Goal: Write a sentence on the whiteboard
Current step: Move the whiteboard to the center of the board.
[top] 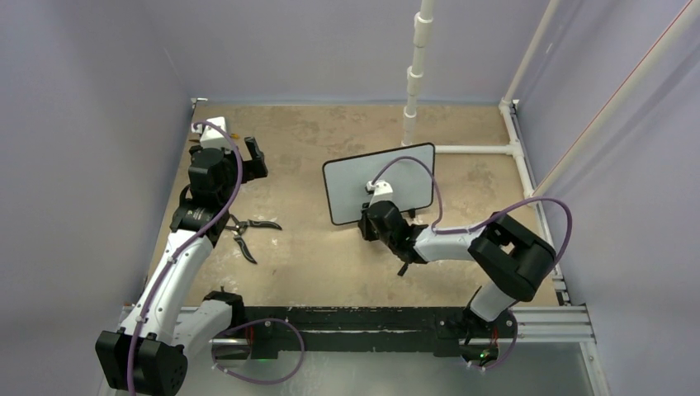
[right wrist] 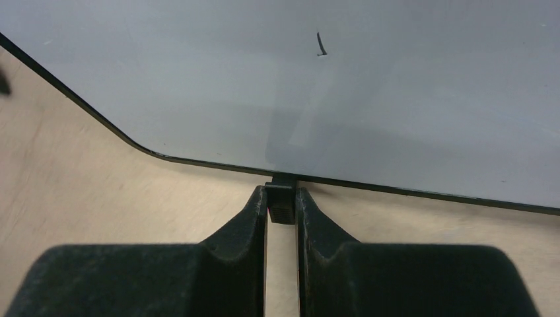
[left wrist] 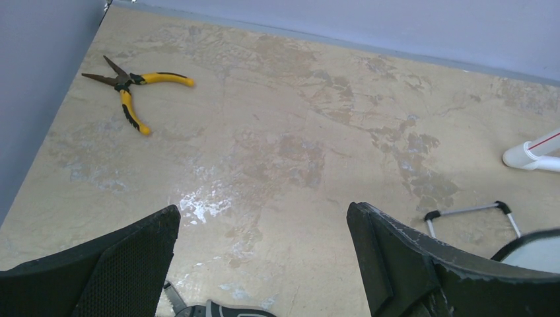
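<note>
The robot needs to drag the board to the left in the top view with its right gripper, turning the board, and let go of the block, because the table is bare that way.
The whiteboard lies right of the table's middle, white with a thin black frame. In the right wrist view its face carries only one short black stroke. The sentence does not show. My right gripper is at the board's near edge. In the right wrist view it is shut on a small black block that juts from the frame and looks like one of the board's feet. My left gripper is open and empty over the far left of the table, as the left wrist view shows.
Grey-handled pliers lie by the left arm. Yellow-handled pliers lie at the far left corner. A white pipe post stands behind the board, and pipe rails run along the right side. Purple walls close in the table.
</note>
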